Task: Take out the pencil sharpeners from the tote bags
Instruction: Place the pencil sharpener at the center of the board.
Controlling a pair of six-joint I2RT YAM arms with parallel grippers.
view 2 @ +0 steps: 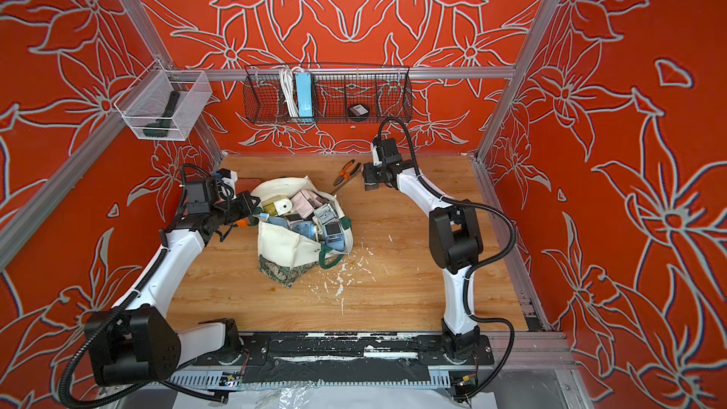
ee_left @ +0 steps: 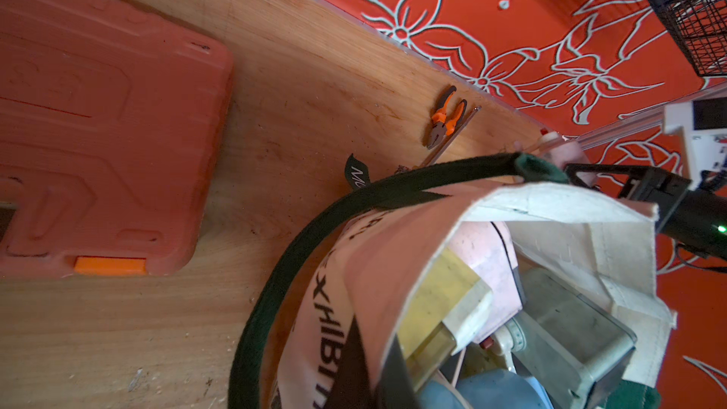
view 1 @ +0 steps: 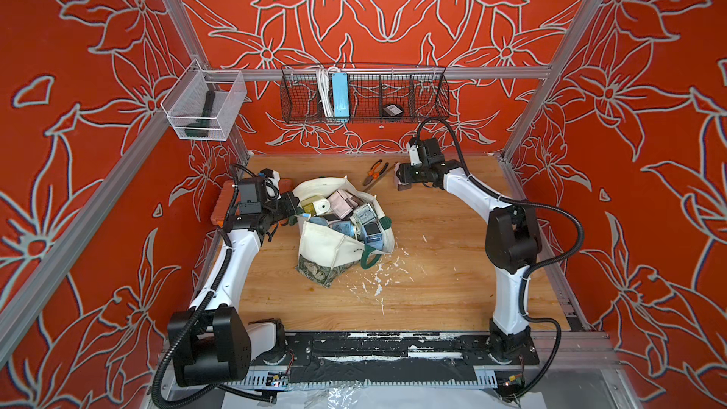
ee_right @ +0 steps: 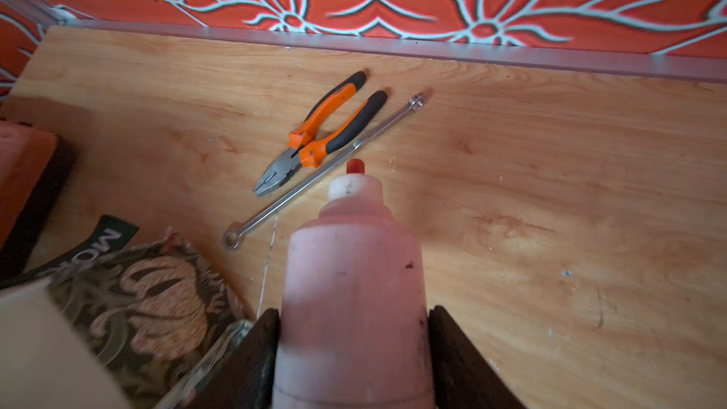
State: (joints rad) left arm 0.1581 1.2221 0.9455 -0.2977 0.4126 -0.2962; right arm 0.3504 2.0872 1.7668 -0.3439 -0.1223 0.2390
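Observation:
I will lower my right gripper next onto the clear wood (view 1: 399, 188) beside the thin metal wrench and release the bottle with the red tip there, because that tabletop is bare.
A cream tote bag (view 1: 326, 243) (view 2: 283, 243) with green straps lies open mid-table, and several pastel bottles and boxy containers (view 1: 342, 210) (ee_left: 444, 293) are piled inside. My left gripper (view 1: 294, 215) (view 2: 255, 212) (ee_left: 373, 361) is at the bag's left rim, shut on the canvas edge beside the lettering. My right gripper (view 1: 403, 182) (view 2: 369, 182) (ee_right: 354, 332) hangs beyond the bag's far right side, just over the table. It is shut on a bottle with a red tip, gripped on both sides. A green floral panel (ee_right: 149, 300) of the bag shows beside it.
Orange-handled pliers (view 1: 373, 173) (ee_right: 318, 139) and a thin metal wrench (ee_right: 326, 171) lie near the back wall, close to my right gripper. An orange tool case (ee_left: 98, 131) sits at the left under my left arm. White flecks (view 1: 377, 277) dot the table. A wire basket (view 1: 366, 96) hangs on the back wall.

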